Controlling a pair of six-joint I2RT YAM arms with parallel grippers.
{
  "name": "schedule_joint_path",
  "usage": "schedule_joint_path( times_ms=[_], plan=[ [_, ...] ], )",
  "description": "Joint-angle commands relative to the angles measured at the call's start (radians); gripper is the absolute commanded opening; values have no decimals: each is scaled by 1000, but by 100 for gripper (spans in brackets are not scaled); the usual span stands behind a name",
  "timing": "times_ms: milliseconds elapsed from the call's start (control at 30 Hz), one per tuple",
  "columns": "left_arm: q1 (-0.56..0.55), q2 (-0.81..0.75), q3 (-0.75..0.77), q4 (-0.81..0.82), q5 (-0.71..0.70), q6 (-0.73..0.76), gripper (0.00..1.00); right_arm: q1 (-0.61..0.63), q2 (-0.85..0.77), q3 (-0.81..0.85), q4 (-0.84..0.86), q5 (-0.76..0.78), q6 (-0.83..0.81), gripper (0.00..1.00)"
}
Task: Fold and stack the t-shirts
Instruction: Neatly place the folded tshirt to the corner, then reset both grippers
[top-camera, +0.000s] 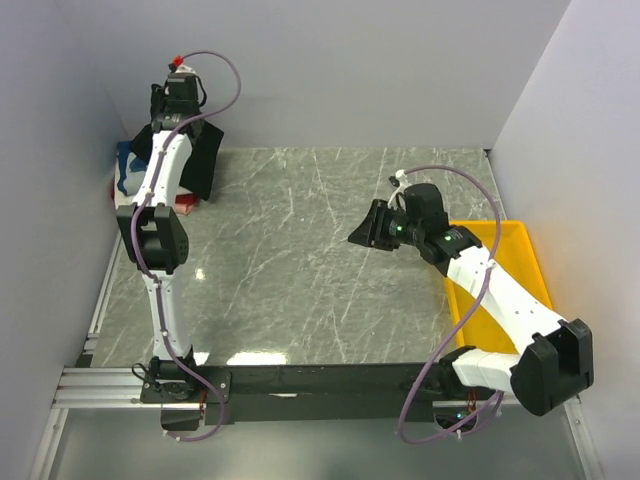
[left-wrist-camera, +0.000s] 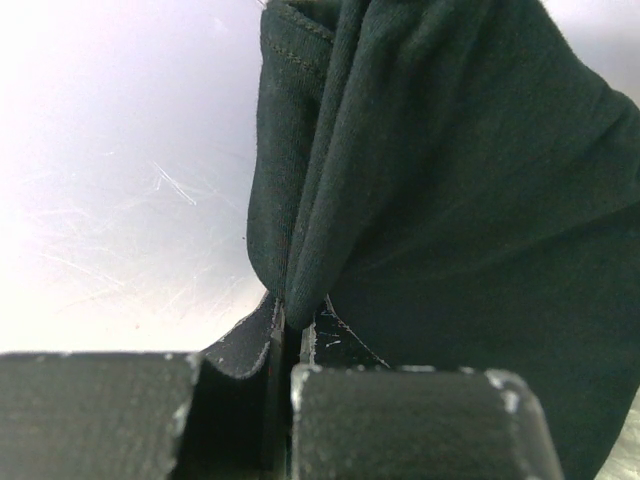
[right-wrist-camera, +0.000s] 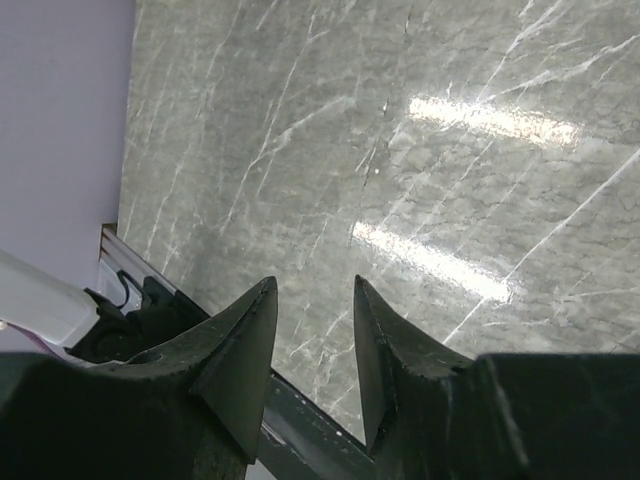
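My left gripper carries the black t-shirt (top-camera: 205, 160) left in the top view to the stack's uncovered blue shirt (top-camera: 129, 170) next and releases it there.
My left gripper (top-camera: 182, 118) is at the far left of the table, shut on the black t-shirt (top-camera: 205, 160), which hangs down from it. In the left wrist view the pinched fold of the black t-shirt (left-wrist-camera: 450, 180) rises from the closed gripper (left-wrist-camera: 290, 325). Under and behind the hanging cloth lies a stack with a blue shirt (top-camera: 125, 165) on top and a red shirt (top-camera: 187, 205) at the bottom edge. My right gripper (top-camera: 365, 232) is open and empty above the table's middle right. It also shows in the right wrist view (right-wrist-camera: 312, 285), over bare marble.
A yellow plastic tray (top-camera: 520, 250) stands at the right edge, under my right arm. Grey walls close the left, back and right sides. A metal rail (top-camera: 100, 385) runs along the near edge.
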Motion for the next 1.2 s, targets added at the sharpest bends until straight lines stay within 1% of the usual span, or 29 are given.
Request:
schedule_joint_path(
  times_ms=[0, 233, 400, 467, 500, 533, 600, 700, 733, 767, 800, 833, 867, 933, 1000, 1100, 1167],
  plan=[
    [28, -104, 55, 44, 41, -43, 0, 20, 17, 54, 10, 24, -11, 43],
    [98, -107, 15, 67, 112, -94, 0, 37, 54, 74, -2, 41, -14, 43],
    [136, -68, 6, 85, 147, -146, 1, 51, 86, 85, -2, 49, -14, 42],
    [149, -64, -45, 116, 146, -168, 4, 56, 101, 89, -10, 50, -17, 42],
    [152, -67, -68, 142, 136, -174, 8, 57, 103, 92, -12, 53, -24, 42],
    [156, -71, -91, 199, 126, -177, 17, 60, 110, 94, -13, 53, -27, 42],
    [163, -70, -132, 249, 109, -181, 23, 60, 114, 95, -15, 53, -32, 43],
    [169, -49, -107, 248, 107, -230, 36, 62, 121, 105, -19, 50, -37, 46],
    [170, -52, -103, 249, 98, -272, 46, 63, 120, 105, -16, 52, -37, 46],
    [170, -58, -123, 257, 90, -293, 50, 62, 117, 102, -9, 50, -35, 47],
    [172, -71, -142, 269, 98, -301, 54, 63, 115, 99, -7, 50, -37, 48],
    [170, -105, -165, 287, 101, -347, 60, 62, 109, 99, -5, 53, -37, 49],
    [170, -125, -216, 319, 106, -359, 64, 63, 109, 97, -4, 56, -38, 49],
    [170, -176, -261, 343, 122, -391, 73, 63, 101, 95, -4, 61, -41, 50],
    [170, -202, -300, 346, 150, -408, 75, 63, 94, 92, -4, 70, -44, 51],
    [172, -239, -326, 308, 227, -476, 78, 63, 81, 86, 2, 76, -44, 52],
    [170, -277, -359, 303, 296, -540, 83, 63, 69, 82, 10, 75, -44, 52]
  ],
)
